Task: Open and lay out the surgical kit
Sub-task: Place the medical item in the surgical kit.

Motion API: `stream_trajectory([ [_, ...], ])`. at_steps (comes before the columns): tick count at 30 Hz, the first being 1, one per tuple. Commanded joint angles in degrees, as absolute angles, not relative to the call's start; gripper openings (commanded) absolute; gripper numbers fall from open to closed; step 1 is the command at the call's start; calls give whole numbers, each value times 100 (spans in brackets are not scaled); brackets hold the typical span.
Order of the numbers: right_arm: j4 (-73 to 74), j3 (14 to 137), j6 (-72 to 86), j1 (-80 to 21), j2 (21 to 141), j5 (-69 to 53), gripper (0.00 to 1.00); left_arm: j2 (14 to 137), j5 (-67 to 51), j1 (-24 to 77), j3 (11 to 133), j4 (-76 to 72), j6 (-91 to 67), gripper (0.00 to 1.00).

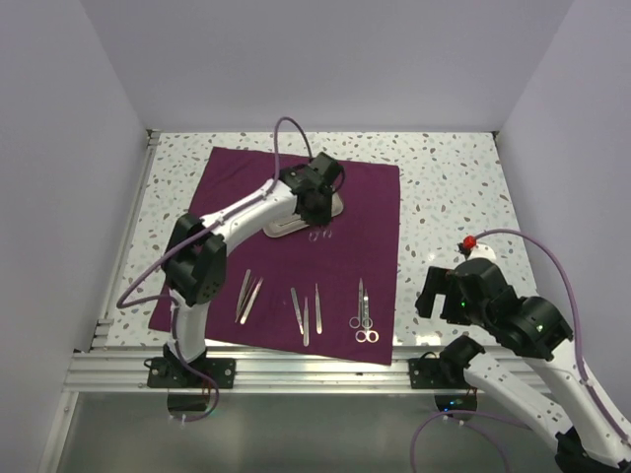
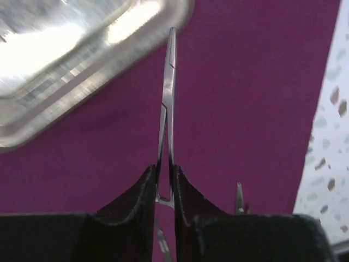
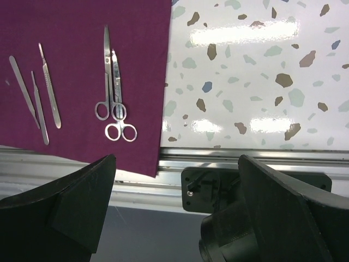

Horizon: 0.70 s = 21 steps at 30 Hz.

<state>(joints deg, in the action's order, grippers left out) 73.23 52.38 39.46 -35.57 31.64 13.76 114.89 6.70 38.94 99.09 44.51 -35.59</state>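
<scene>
I will move my left gripper back, to the right in the top view and down onto the scissors [image 1: 364,313] to release the instrument, because ring-handled tools lie together there.
The dark purple cloth wrap [image 1: 370,212] lies spread flat on the table. The small steel tray [image 1: 280,226] sits on its far middle, and shows at the top left of the left wrist view [image 2: 65,60]. My left gripper [image 1: 317,205] is right beside the tray, shut on a slim silver ring-handled instrument [image 2: 168,103] whose tip points at the tray's rim. Its rings [image 1: 317,235] hang just above the cloth. Tweezers [image 1: 247,296] and two pairs of scissors [image 1: 364,313] lie in a row along the cloth's near part. My right gripper [image 1: 435,293] is open and empty, off the cloth.
More slim silver tools [image 1: 306,310] lie between the tweezers and the scissors. The right wrist view shows the scissors [image 3: 115,101], slim tools [image 3: 39,93], bare speckled table [image 3: 256,71] and the aluminium rail [image 3: 163,158] at the near edge. White walls enclose the table.
</scene>
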Motion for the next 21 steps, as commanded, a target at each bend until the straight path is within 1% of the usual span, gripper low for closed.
stream_trajectory([
  [1, 7488, 5466, 3973, -3533, 3059, 1266, 98, 10890, 782, 4804, 9397, 4474, -4507, 0],
  [5, 7751, 5695, 3946, -3533, 2918, 1230, 98, 10696, 993, 5641, 8764, 4324, -5499, 0],
  [10, 8112, 5748, 3850, -3542, 2550, 1099, 98, 10828, 1326, 6589, 8692, 4386, -6134, 0],
  [16, 8481, 5757, 3718, -3542, 2189, 888, 98, 11214, 1468, 7074, 8613, 4131, -6671, 0],
  [17, 8534, 5774, 3692, -3533, 2162, 827, 98, 11293, 1442, 7101, 8639, 4113, -6723, 3],
  [19, 8569, 5801, 3639, -3533, 2145, 765, 98, 11452, 1555, 7180, 8736, 4209, -6829, 14],
  [20, 8604, 5844, 3604, -3533, 2136, 730, 98, 11487, 1599, 7215, 8754, 4245, -6899, 25],
  [21, 8631, 5871, 3595, -3542, 2136, 703, 99, 11496, 1634, 7233, 8745, 4297, -6943, 29],
])
